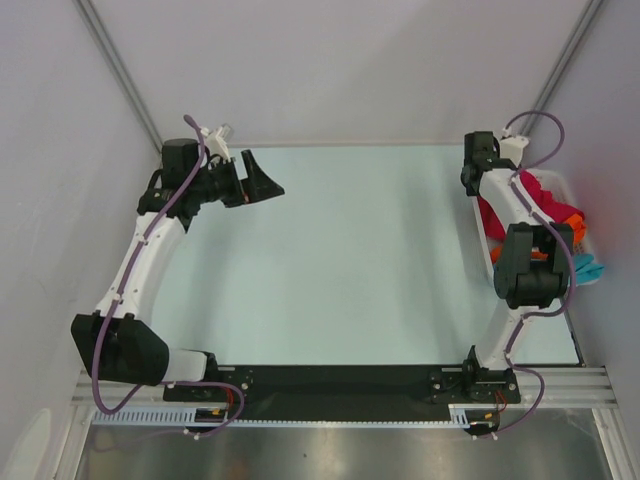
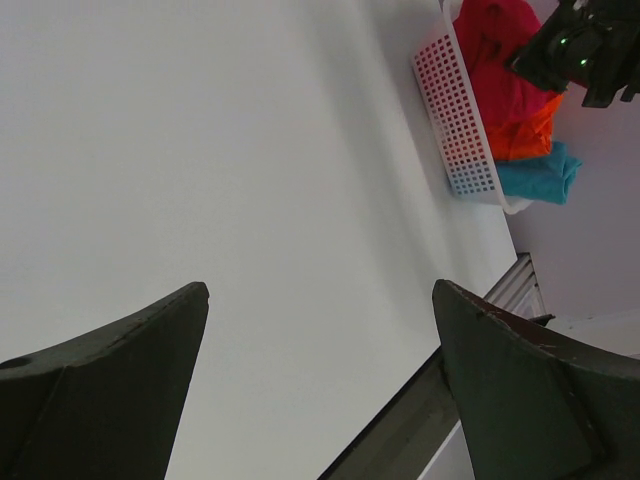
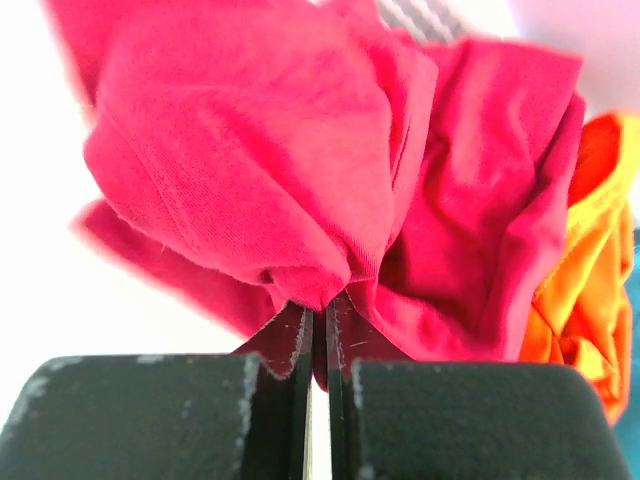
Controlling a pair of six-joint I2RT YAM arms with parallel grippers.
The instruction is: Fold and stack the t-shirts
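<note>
The robot's right gripper will next lift the red t-shirt, carry it to the left in the top view to the table's bare middle, then let go while still high, so that it drops onto the table.
The t-shirts lie bunched in a white slatted basket at the table's right edge. The crimson red t-shirt is on top, with an orange t-shirt beside it and a teal one at the near end. My right gripper is shut on a fold of the red t-shirt, pinched between its fingertips. In the top view that arm hides its fingertips. At the far left, my left gripper hangs wide open above the bare table with nothing between its fingers.
The left wrist view shows the basket from the side with the red, orange and teal cloth piled in it, and the right arm above. Pale walls enclose the table on three sides.
</note>
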